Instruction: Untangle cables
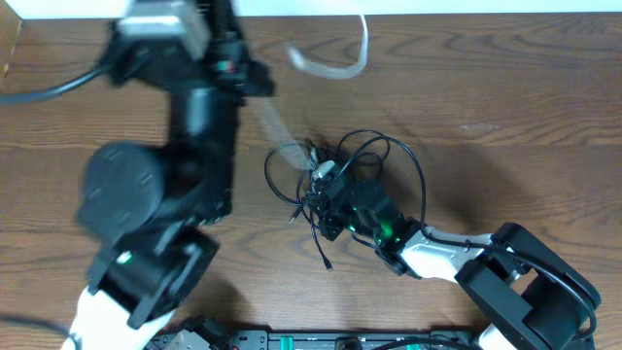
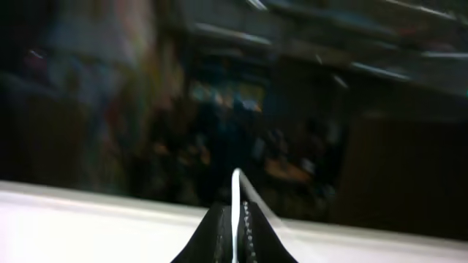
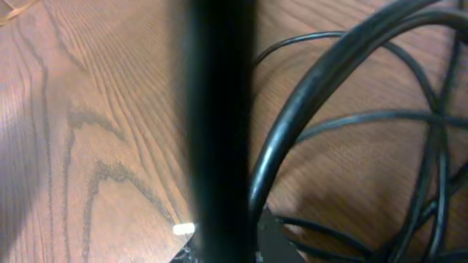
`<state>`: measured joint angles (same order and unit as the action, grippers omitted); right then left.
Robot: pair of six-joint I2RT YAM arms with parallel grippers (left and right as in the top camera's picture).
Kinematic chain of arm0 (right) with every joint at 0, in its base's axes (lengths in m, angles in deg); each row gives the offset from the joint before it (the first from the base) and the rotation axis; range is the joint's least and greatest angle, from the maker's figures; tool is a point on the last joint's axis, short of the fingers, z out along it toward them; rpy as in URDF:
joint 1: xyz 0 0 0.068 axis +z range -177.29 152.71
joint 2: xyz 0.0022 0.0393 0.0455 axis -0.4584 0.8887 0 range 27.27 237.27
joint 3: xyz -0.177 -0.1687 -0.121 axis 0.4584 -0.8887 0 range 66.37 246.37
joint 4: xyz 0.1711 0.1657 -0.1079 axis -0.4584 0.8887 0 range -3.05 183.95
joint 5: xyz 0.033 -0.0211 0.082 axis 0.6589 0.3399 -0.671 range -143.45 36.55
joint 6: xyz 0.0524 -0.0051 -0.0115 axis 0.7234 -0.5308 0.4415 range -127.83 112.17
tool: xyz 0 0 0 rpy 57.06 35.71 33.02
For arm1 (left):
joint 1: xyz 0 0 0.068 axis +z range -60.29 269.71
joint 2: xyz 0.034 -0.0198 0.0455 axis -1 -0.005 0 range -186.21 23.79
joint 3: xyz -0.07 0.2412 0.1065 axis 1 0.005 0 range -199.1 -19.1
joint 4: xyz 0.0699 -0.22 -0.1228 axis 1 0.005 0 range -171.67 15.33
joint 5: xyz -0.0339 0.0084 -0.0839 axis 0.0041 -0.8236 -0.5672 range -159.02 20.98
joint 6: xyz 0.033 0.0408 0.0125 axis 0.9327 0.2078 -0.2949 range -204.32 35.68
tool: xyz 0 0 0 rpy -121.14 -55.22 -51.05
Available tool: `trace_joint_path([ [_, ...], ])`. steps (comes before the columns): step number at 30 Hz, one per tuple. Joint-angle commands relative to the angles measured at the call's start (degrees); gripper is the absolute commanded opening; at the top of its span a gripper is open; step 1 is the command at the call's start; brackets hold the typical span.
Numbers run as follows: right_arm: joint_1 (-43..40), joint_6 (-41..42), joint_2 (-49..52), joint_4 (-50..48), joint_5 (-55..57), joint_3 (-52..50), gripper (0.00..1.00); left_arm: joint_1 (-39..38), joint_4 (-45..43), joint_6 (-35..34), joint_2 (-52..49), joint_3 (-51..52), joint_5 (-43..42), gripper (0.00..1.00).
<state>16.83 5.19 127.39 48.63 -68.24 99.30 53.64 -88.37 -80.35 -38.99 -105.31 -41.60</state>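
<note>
My left gripper tips downward next and comes down over the bare wood beside the black loops to release the white cable [image 1: 277,122], since that patch is clear.
My left gripper [image 1: 251,80] is raised over the table's back left, blurred. In the left wrist view it [image 2: 235,235] is shut on the thin white cable [image 2: 235,191], which runs up from between the fingers. Overhead, the white cable [image 1: 277,122] stretches from that gripper down to the tangle, and a loose loop [image 1: 340,66] of it swings near the back edge. The black cable [image 1: 408,160] lies in tangled loops at mid-table. My right gripper [image 1: 328,194] sits low in the tangle, shut on a black cable strand [image 3: 219,109] that rises from its fingers [image 3: 223,252].
The wooden table [image 1: 505,107] spreads around the tangle. A thick black arm wire [image 1: 49,89] crosses the far left. A black rail [image 1: 292,340] runs along the front edge. The right arm's base [image 1: 530,292] stands at the front right.
</note>
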Motion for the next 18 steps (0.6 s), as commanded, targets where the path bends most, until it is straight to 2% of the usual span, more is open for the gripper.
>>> trace_joint_path([
  [1,-1.79,1.40,0.02,0.79,-0.55,-0.02,0.01,0.83,0.39,6.12,2.47,-1.95,7.06,0.07],
  [6,-5.33,5.07,0.02,2.75,-0.48,-0.02,0.01,1.03,6.75,6.12,3.32,-1.95,8.59,0.07],
  [11,-10.58,9.25,0.00,8.94,3.98,-0.02,0.01,1.60,5.97,6.14,2.93,-1.95,14.16,0.07],
  [18,-19.30,12.39,0.00,16.09,6.10,-0.02,0.01,2.64,10.97,6.08,2.84,-1.88,14.19,0.08],
])
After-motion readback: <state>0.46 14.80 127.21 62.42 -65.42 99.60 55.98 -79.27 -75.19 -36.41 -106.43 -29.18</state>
